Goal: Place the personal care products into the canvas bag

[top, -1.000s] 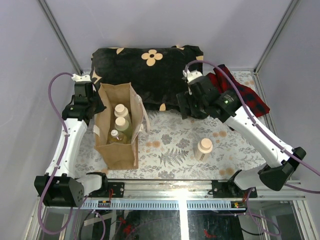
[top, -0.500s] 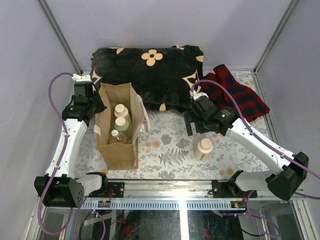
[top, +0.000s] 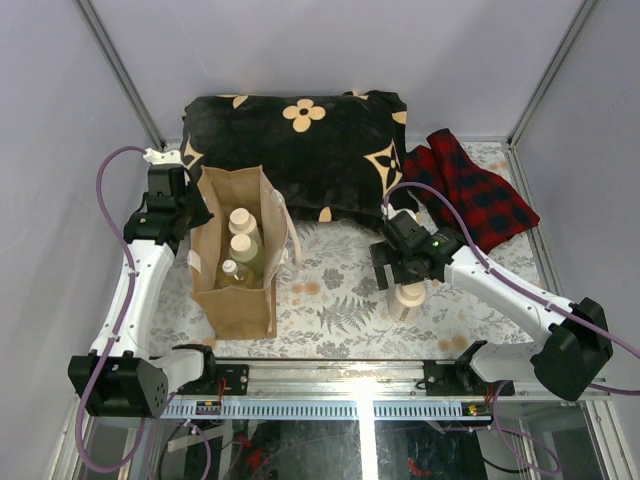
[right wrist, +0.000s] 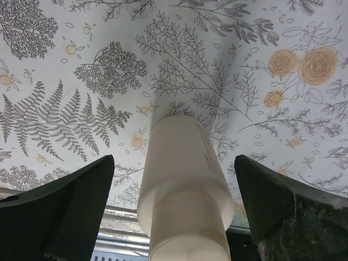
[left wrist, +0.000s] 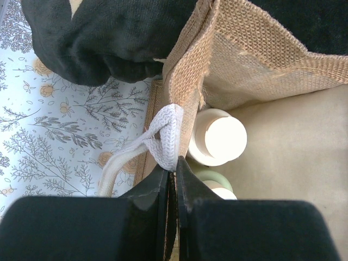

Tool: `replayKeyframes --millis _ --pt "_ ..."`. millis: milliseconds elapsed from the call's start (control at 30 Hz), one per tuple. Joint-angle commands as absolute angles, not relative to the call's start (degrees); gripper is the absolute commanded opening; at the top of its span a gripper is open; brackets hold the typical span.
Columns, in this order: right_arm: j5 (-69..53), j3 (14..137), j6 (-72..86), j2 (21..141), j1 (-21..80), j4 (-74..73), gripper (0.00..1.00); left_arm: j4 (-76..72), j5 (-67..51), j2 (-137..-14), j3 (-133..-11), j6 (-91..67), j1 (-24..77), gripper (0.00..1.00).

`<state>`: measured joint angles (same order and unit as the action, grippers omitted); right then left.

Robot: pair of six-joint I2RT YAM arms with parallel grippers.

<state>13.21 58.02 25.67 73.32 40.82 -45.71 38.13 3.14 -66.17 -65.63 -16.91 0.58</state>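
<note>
The bottle stands closer to the gripper's base than the open fingers do. My right gripper needs to move back next until the fingers center on the second cream bottle's shoulder (top: 404, 305) (right wrist: 184, 189).
The canvas bag (top: 238, 300) stands upright at the left of the table. Inside it I see a cream bottle (top: 241, 218), an olive-green one (top: 243, 248) and the amber one (top: 230, 268). My left gripper (top: 193, 212) is shut on the bag's rim, where the pale handle (left wrist: 166, 136) is attached; its wrist view shows the cream cap (left wrist: 220, 138) and the olive bottle (left wrist: 217, 182) below. The second cream bottle (top: 409, 298) stands on the table. My right gripper (top: 404, 280) is open with its fingers on either side of that bottle (right wrist: 185, 185), apart from it.
A black floral cloth (top: 300, 150) lies bunched at the back, right behind the bag. A red plaid cloth (top: 480, 195) lies at the back right. A metal rail (top: 360, 375) runs along the near edge. Grey walls close in the sides.
My right arm has come forward and down from beside the black cloth until its open fingers straddle the standing cream bottle. The left arm and the bag have not moved.
</note>
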Motion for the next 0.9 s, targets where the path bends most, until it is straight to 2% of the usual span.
replayKeyframes --millis 0,867 --pt "10.9 56.7 27.8 72.5 40.4 -43.6 0.99 34.6 1.0 -65.9 -64.8 -17.2 0.5 0.0" --pt "7.9 57.6 26.4 73.4 40.4 -52.6 1.0 34.4 1.6 -68.3 -65.6 -17.2 0.6 0.0"
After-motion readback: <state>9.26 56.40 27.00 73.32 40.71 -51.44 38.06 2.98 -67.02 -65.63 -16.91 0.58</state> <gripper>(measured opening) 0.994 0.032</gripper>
